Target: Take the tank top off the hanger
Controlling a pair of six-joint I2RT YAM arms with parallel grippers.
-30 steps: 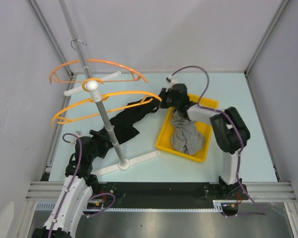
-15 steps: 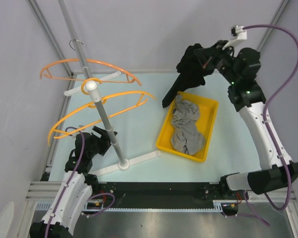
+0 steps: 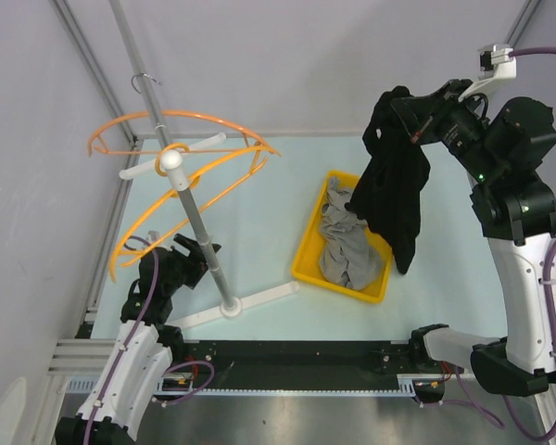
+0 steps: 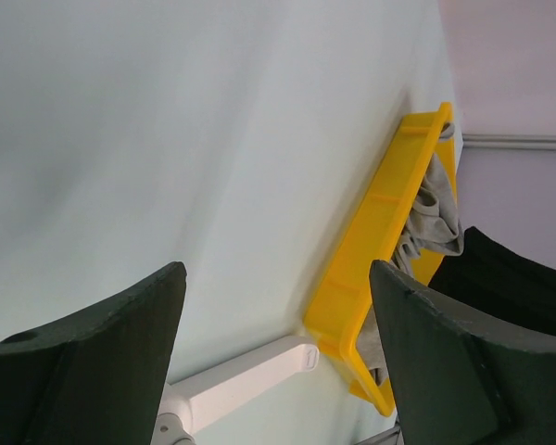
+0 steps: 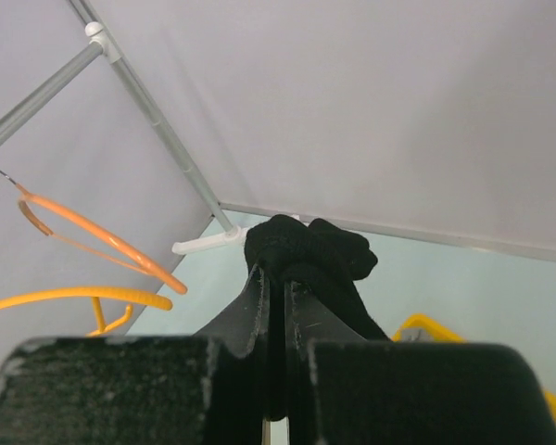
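Note:
The hangers are bare, so my right gripper needs to move down and to the left in the top view next, over the bin's grey garment (image 3: 344,232) (image 5: 413,334), to let go of the tank top's fold.
The black tank top (image 3: 396,190) hangs free from my right gripper (image 3: 389,109), raised high over the yellow bin's right side. In the right wrist view the jaws are shut on a bunched fold of the tank top (image 5: 306,252), my right gripper (image 5: 284,278) pinching it. The orange hangers (image 3: 181,165) hang bare on the grey rack pole (image 3: 193,218) at the left. My left gripper (image 3: 196,250) is open and empty, low by the rack pole; in the left wrist view my left gripper (image 4: 278,320) shows wide-apart fingers over the table.
A yellow bin (image 3: 308,255) holds a grey garment (image 3: 346,243) at mid-table; it also shows in the left wrist view (image 4: 380,232). The rack's white base foot (image 3: 259,298) lies near the front. Enclosure walls stand on the left, back and right.
My right arm has lifted the tank top and carried it right and up, over the bin. The empty hangers have swung. The left gripper has stayed open and stays low.

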